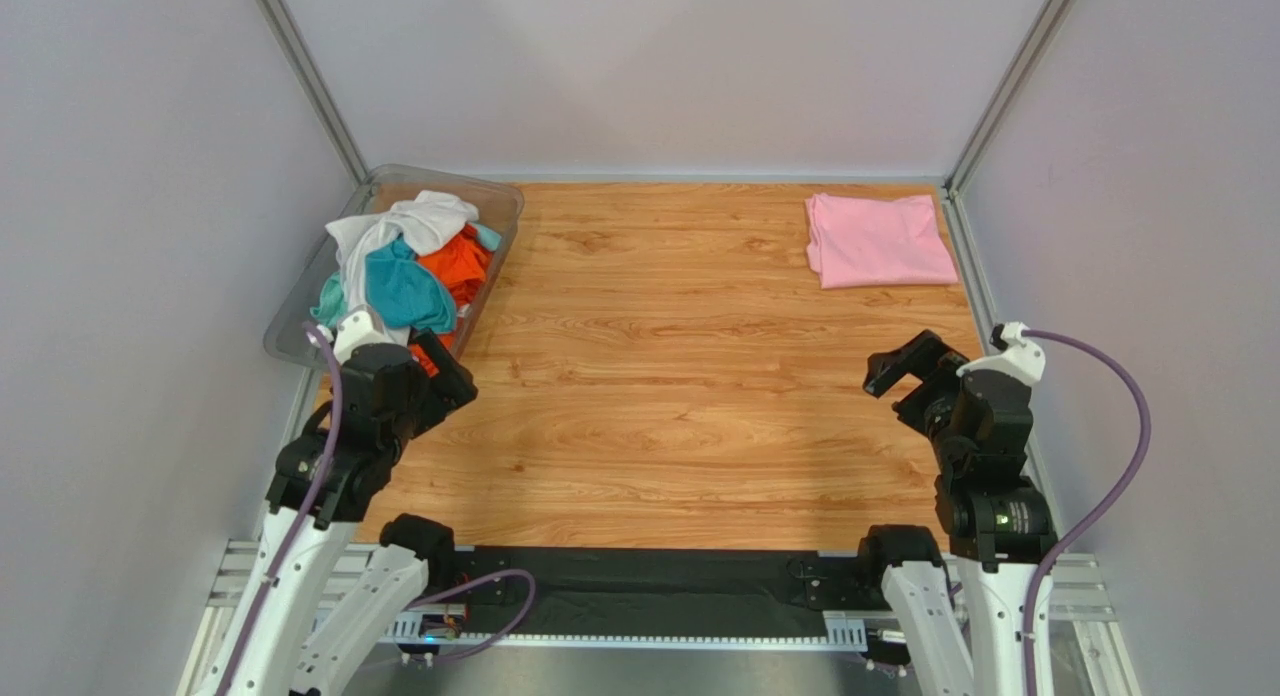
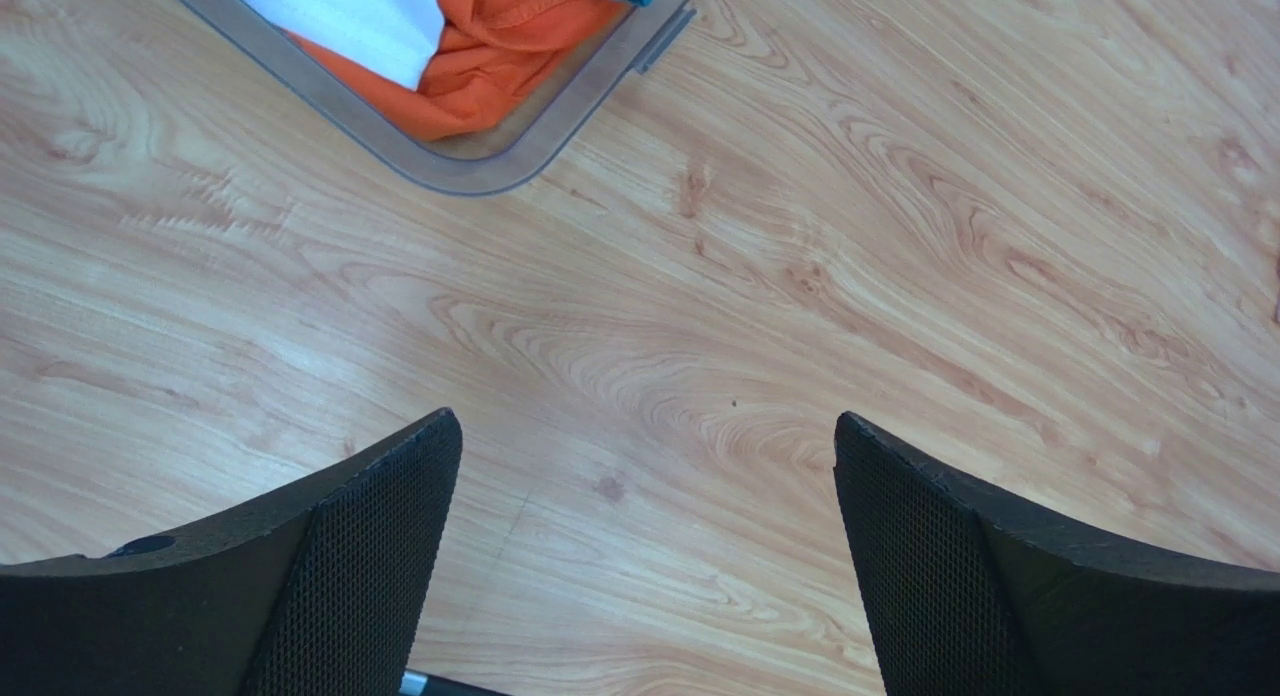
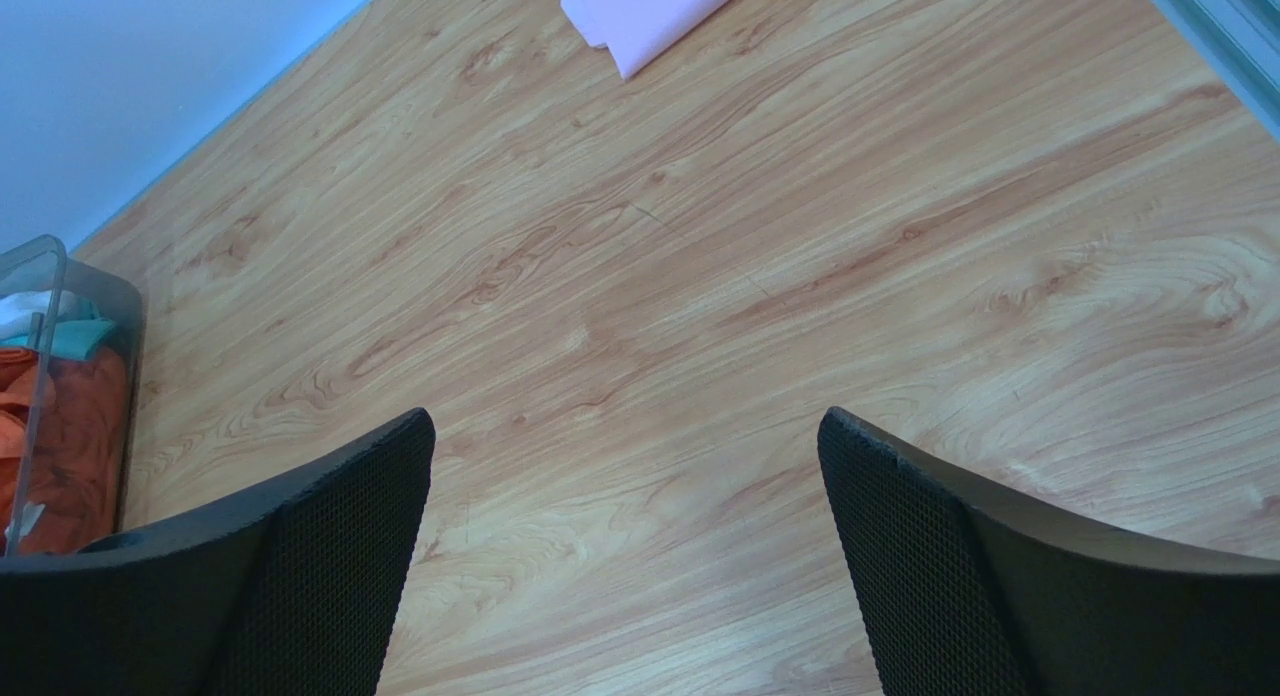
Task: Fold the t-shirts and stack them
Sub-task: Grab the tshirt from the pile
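My left gripper will next reach outward over the bin, down onto the shirt's bared middle, because the teal-blue t-shirt lies uncovered on the heap, outward of my left gripper.
A folded pale pink t-shirt lies at the table's far right; its corner shows in the right wrist view. A clear bin at the far left holds a heap of t-shirts: white, teal-blue, orange and a bit of light aqua. The left wrist view shows the bin's corner with orange and white fabric. My left gripper is open and empty, just near of the bin. My right gripper is open and empty above bare table at the right.
The wooden table lies between the bin and the pink shirt. Grey walls enclose the table on three sides. A black strip and metal rail run along the near edge between the arm bases.
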